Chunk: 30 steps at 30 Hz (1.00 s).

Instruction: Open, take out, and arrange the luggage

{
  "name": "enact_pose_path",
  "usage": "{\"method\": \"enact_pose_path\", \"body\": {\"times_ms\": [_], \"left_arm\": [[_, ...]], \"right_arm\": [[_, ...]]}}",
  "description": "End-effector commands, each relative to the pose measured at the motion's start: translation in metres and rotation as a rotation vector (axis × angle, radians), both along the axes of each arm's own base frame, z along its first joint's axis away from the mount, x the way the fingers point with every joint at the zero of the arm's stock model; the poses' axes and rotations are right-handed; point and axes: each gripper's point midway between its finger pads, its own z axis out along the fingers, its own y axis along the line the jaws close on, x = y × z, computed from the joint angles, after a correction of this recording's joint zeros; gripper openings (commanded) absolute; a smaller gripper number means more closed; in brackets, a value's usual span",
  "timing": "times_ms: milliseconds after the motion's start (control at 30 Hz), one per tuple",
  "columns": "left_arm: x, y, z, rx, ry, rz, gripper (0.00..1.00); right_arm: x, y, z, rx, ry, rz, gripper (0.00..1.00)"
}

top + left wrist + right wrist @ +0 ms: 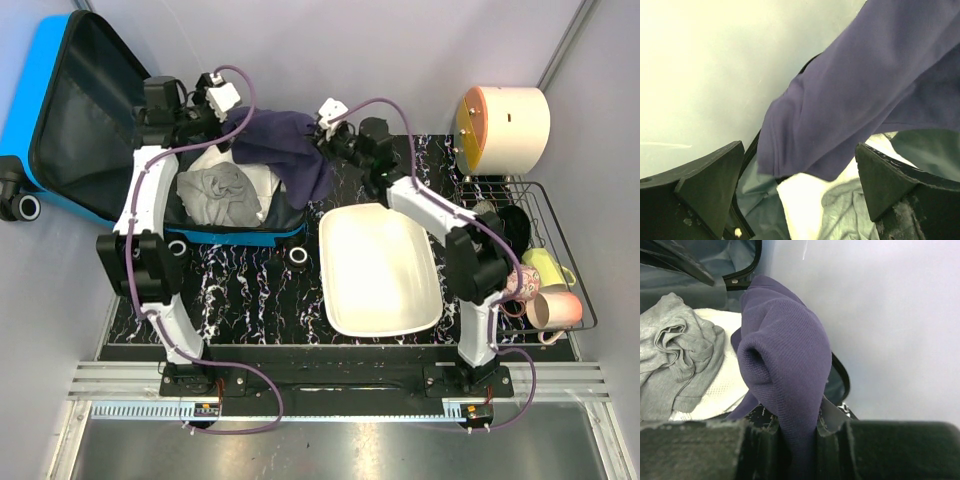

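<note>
Next, my right gripper moves back from the suitcase [40,90] over the white basin [380,270], lowers the purple garment into it and releases, because the basin stands empty.
The blue suitcase [40,90] lies open at the back left, its dark lining showing. Inside lie a grey garment [218,192] and a white cloth [262,188]. My right gripper [322,140] is shut on a dark purple garment [285,150] and holds it up over the suitcase's right edge; in the right wrist view the purple cloth [790,370] is pinched between the pads. My left gripper [222,100] is open above the suitcase's back, beside the purple garment [850,100], with the white cloth [805,205] and grey garment [845,215] below.
A white rectangular basin [378,268] sits right of centre on the black marbled mat. A wire rack [545,260] with mugs stands at the right, with a round cream container [505,125] behind it. Suitcase wheels [296,256] sit at the front edge.
</note>
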Motion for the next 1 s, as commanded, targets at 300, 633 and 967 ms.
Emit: {"method": "enact_pose_path", "body": {"times_ms": [300,633,967], "left_arm": [[-0.064,-0.018,0.032,-0.211,0.077,0.001,0.99],[-0.099,-0.070,0.053,-0.246,0.084,-0.085,0.99],[-0.281,-0.237,-0.021,-0.295,0.501,-0.525,0.82]], "right_arm": [[-0.132,-0.104,0.197,-0.100,-0.325,0.032,0.00],[-0.272,-0.158,0.172,-0.387,-0.356,0.206,0.00],[-0.375,-0.209,0.150,-0.488,-0.291,0.268,0.00]]}}
